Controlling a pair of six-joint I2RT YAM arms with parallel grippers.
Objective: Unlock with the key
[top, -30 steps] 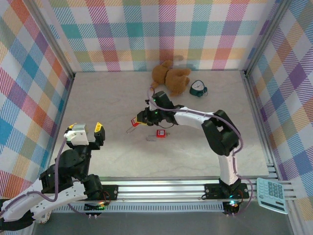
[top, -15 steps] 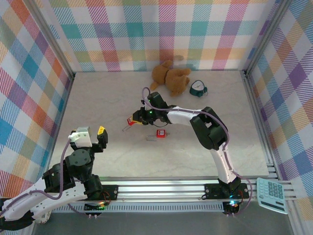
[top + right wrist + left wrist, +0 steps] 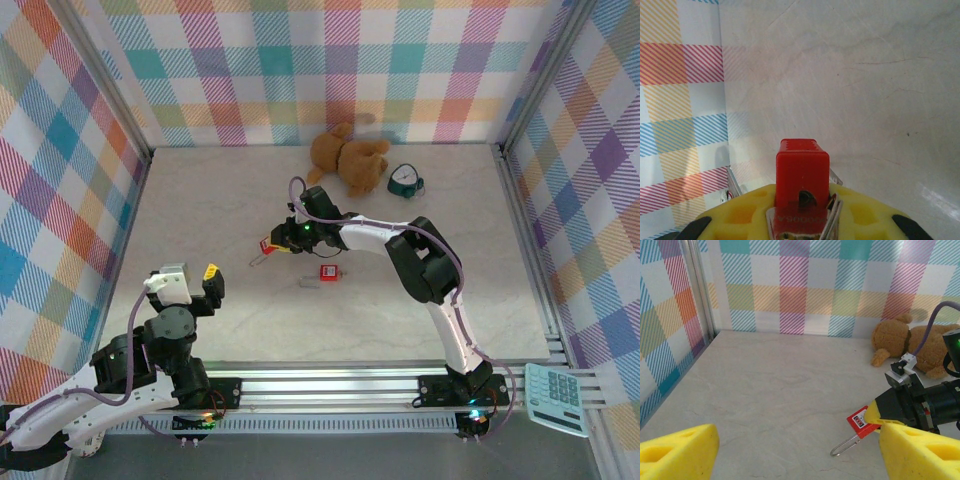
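My right gripper lowers the red padlock onto the bare tabletop just below next, drifting slightly toward the second padlock. It then lets go of the red padlock.
My right gripper [image 3: 278, 242] is shut on the silvery key [image 3: 790, 220]; its flat head and ring sit between the yellow pads. A red padlock [image 3: 802, 170] stands on the key's end, and the shaft is hidden. From the left wrist camera, that padlock [image 3: 859, 421] sticks out of the right gripper [image 3: 875, 416], just above the table, with its wire shackle [image 3: 845, 446] pointing down and left. My left gripper [image 3: 192, 275] is open and empty at the near left, its yellow fingers [image 3: 680, 450] wide apart.
A second red padlock [image 3: 328, 271] lies on the table right of the held one. A brown teddy bear [image 3: 348, 160] and a teal object [image 3: 405, 180] sit at the back wall. A calculator [image 3: 555, 398] lies off the table at the near right.
The right gripper carried the padlock a little left and back, then held still. The left arm moved down a little.
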